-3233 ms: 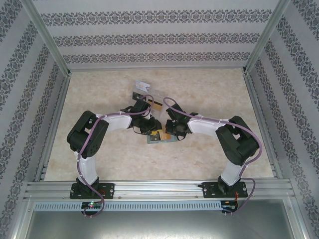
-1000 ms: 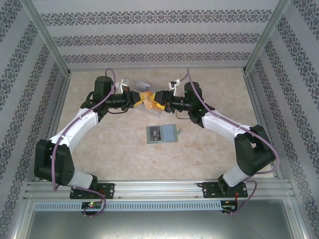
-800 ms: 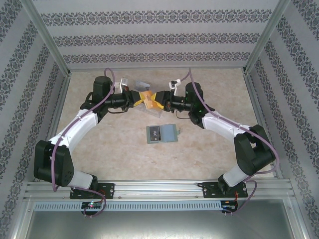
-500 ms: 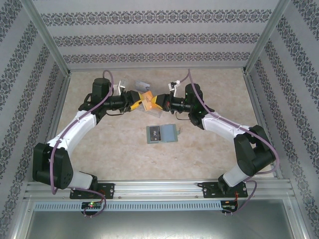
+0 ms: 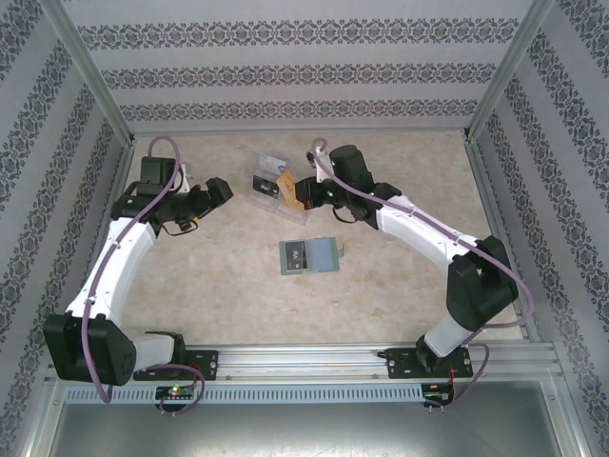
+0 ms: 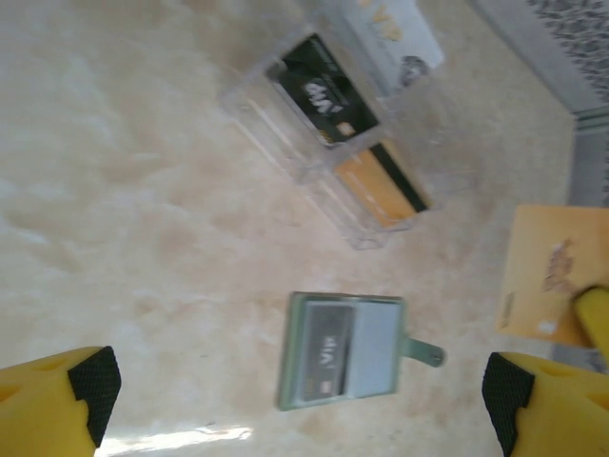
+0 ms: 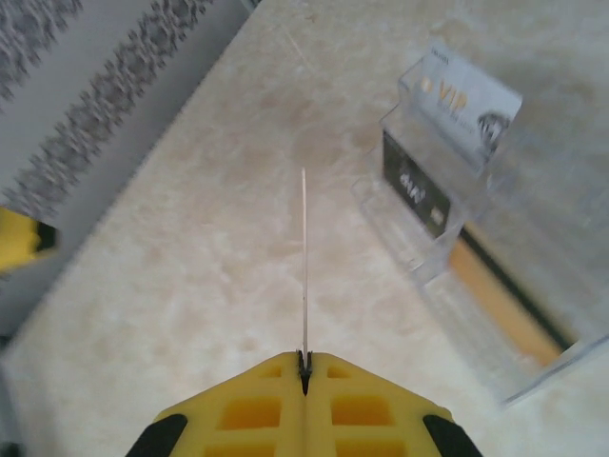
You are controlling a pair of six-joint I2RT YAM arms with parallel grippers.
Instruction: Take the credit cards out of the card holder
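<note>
My right gripper needs to move over the box next and turn, because its card is at an angle to the orange card's compartment (image 7: 507,301). Then it should lower the card into that compartment and release it.
The pale grey-green card holder (image 5: 309,256) lies open and flat at mid-table, with a dark credit card (image 6: 324,348) in one panel. My right gripper (image 5: 297,196) is shut on a gold-orange credit card (image 7: 304,257), seen edge-on in its wrist view, and holds it in the air beside the clear box (image 5: 269,187). Off to the left, my left gripper (image 5: 217,189) stands open with nothing in it, its yellow fingers (image 6: 57,400) spread wide above bare table (image 6: 347,350). The held card (image 6: 544,276) shows at the right of the left wrist view.
The clear plastic compartment box (image 6: 333,143) holds a black card (image 6: 319,90), an orange card (image 6: 381,181) and a white card (image 6: 390,29). Patterned walls and metal rails close in the table (image 5: 400,286) on three sides.
Both grippers held the gold-orange card together. The left one opened, let go and drew back to the left. The right one stayed shut on the card and kept it almost in place beside the clear box.
</note>
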